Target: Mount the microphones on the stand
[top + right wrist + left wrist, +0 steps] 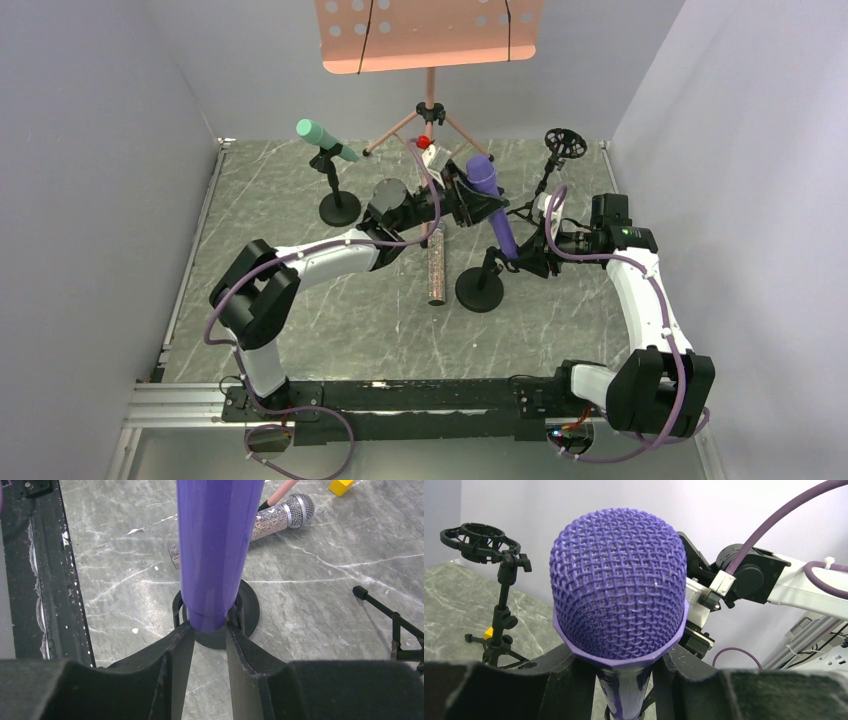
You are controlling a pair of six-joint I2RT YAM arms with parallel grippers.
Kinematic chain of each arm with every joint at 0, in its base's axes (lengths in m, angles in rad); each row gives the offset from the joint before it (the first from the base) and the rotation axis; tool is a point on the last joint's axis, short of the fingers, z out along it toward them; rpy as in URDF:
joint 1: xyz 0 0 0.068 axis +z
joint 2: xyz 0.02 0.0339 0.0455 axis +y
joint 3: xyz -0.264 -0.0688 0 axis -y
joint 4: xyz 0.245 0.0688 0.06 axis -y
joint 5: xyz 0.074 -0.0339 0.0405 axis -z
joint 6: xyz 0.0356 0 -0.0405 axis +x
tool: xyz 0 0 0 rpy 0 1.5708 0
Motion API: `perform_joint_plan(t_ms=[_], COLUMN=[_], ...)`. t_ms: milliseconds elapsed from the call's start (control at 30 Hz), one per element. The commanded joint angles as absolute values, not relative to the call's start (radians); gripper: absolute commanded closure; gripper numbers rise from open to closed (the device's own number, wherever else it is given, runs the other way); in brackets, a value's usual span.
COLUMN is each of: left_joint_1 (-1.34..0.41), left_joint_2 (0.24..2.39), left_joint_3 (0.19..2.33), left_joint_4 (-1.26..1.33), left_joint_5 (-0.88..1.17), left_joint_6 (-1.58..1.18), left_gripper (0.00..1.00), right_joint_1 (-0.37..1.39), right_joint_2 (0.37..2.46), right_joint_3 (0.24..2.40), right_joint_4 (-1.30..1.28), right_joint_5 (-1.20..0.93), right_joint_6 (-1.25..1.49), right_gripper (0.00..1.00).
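The left gripper moves down and back next, sliding the purple microphone deeper into the stand's clip before it releases, since only the microphone's lower end sits there.
The purple microphone stands tilted over a round-based stand. My left gripper is shut on its handle just under the mesh head, with a finger on each side. My right gripper is closed on the microphone's lower end, where it meets the stand's clip. The mint-green microphone sits in its own stand at the back left. The glittery microphone lies on the table; it also shows in the right wrist view.
An empty shock-mount stand is at the back right; it also shows in the left wrist view. A peach music stand on a tripod is at the back centre. A small yellow block lies near it. Grey walls close three sides.
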State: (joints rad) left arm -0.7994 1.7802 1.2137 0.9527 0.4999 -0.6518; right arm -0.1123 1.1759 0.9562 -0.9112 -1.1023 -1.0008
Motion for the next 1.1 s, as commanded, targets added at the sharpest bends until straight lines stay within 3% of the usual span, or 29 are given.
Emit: perform_joint_plan(t_ms=[0, 667, 1067], left_joint_1=[-0.808, -0.835, -0.846], left_joint_2=[1.769, 1.823, 1.875], left_joint_3=[1.178, 1.105, 1.097], left_joint_4=[1.025, 0.968, 0.949], left_joint_5=[0.489, 0.553, 0.599], left_joint_6=[-0.663, -0.601, -0.582], left_gripper=[0.98, 0.98, 0.98], right_joint_1=[-0.110, -0.114, -0.231], right_joint_2=[1.173, 1.186, 1.235], right_joint_3=[0.963, 0.983, 1.048], right_joint_4=[-0.939, -0.972, -1.112], right_joint_5=[-1.094, -0.963, -0.900], right_joint_6=[-1.020, -1.039, -1.138], right_gripper=[0.59, 0.45, 0.45])
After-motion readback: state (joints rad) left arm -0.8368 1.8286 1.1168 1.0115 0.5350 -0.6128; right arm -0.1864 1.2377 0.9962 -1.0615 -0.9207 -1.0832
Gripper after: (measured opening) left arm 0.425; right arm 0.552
